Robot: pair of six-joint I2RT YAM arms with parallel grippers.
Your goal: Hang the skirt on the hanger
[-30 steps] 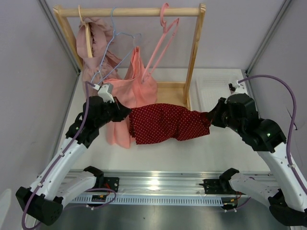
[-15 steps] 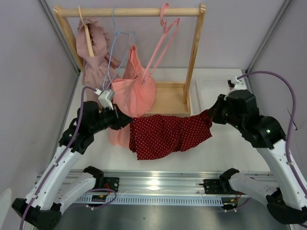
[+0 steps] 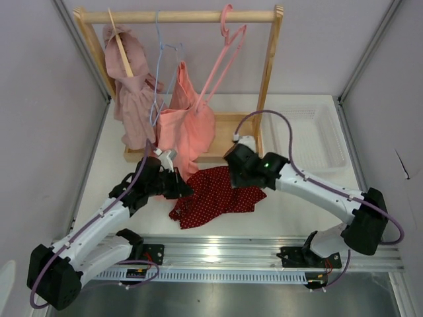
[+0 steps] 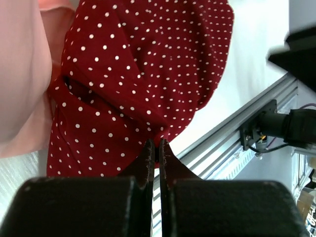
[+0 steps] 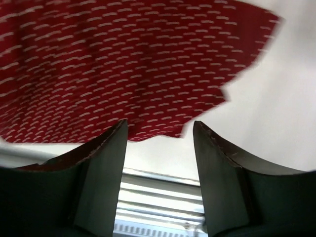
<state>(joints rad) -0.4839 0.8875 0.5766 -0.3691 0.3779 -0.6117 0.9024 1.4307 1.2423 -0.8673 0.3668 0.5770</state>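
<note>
The skirt's near corner (image 3: 187, 223) lies free near the metal bar. My right gripper should first move back and down toward the left in the top view to get to it.
The dark red polka-dot skirt (image 3: 221, 198) lies crumpled on the table in front of the rack. My left gripper (image 3: 186, 192) is shut on its left edge; in the left wrist view the fingertips (image 4: 157, 147) pinch a fold of the skirt (image 4: 138, 74). My right gripper (image 3: 232, 179) hovers over the skirt's far edge, open and holding nothing. The right wrist view shows its jaws (image 5: 158, 129) wide apart, with the blurred skirt (image 5: 123, 59) beyond them. The pink hanger (image 3: 223, 63) hangs empty from the right part of the rail.
The wooden rack (image 3: 268, 72) stands at the back. It carries a salmon garment (image 3: 186, 129) on a blue wire hanger (image 3: 162, 59) and a mauve ruffled garment (image 3: 132, 99) on a wooden hanger (image 3: 120, 46). A white basket (image 3: 310, 135) sits right. A metal rail (image 3: 218, 247) runs along the near edge.
My right gripper let go of the skirt's right end and swung left over its middle. The skirt, stretched between both grippers before, has dropped into a heap. My left gripper moved nearer, still holding.
</note>
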